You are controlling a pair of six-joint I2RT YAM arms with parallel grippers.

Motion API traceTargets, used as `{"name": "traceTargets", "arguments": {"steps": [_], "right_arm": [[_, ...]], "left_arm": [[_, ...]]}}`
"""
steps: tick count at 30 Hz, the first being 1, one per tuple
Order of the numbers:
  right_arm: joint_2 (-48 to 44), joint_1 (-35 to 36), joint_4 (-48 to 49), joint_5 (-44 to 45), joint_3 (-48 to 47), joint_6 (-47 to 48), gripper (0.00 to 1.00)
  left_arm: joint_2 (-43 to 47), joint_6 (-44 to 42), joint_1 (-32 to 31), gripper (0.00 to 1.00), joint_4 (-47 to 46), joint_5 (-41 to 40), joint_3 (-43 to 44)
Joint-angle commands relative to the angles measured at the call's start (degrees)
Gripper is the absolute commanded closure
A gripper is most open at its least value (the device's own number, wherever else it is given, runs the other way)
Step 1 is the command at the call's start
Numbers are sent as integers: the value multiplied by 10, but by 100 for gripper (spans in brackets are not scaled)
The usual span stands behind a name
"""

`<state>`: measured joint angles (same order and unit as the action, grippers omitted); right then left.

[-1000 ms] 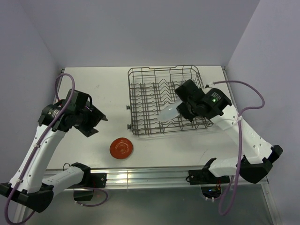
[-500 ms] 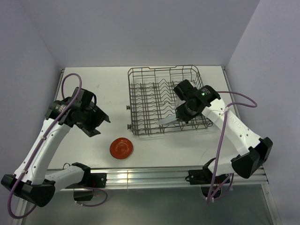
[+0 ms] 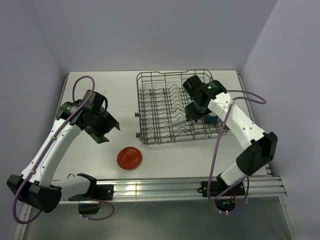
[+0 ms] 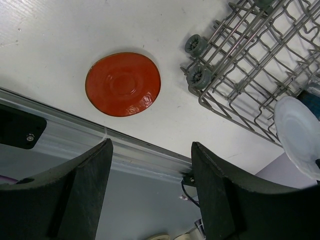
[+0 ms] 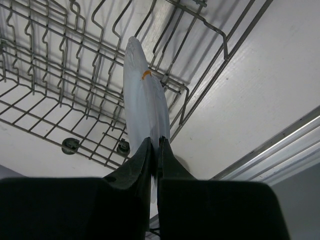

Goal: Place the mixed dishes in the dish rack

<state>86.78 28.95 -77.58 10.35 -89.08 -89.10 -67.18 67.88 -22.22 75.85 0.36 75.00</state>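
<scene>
I should lower the pale blue-grey plate between the rack's front wires [image 3: 177, 125] with my right gripper, turning it slightly, because the plate still hangs on edge above them.
The grey wire dish rack [image 3: 150, 102] stands at the back middle of the table. My right gripper [image 3: 194, 116] is shut on the pale blue-grey plate [image 3: 178, 121], holding it on edge over the rack's front rows; the plate [image 5: 144, 102] shows edge-on in the right wrist view above the rack tines [image 5: 60, 65]. The red-orange plate [image 3: 129, 158] lies flat on the table in front of the rack's left corner; it also shows in the left wrist view [image 4: 123, 84]. My left gripper [image 3: 106, 131] is open and empty, above the table left of the red plate. A dark blue mug [image 3: 210, 118] shows partly behind the right arm.
The metal rail [image 3: 165, 187] runs along the table's near edge. Walls close in the left, back and right. The rack's small wheels [image 4: 195, 45] face the red plate. A clear tumbler shows partly at the right edge of the left wrist view.
My right gripper has carried the pale plate further back over the rack and turned it from flat-tilted to on edge. My left gripper has moved slightly down.
</scene>
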Motion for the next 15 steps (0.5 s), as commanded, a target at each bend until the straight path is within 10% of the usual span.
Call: {"name": "traceTargets", "arguments": {"steps": [1,15], "right_arm": [[23,-8,-51,-21,-38,-4,100],[60,-42,-53,-62,-29,-12,100]], "left_arm": [[-6,-21,-3,30,-14,10,16],[-23,-42,-3,30,-30,22,13]]}}
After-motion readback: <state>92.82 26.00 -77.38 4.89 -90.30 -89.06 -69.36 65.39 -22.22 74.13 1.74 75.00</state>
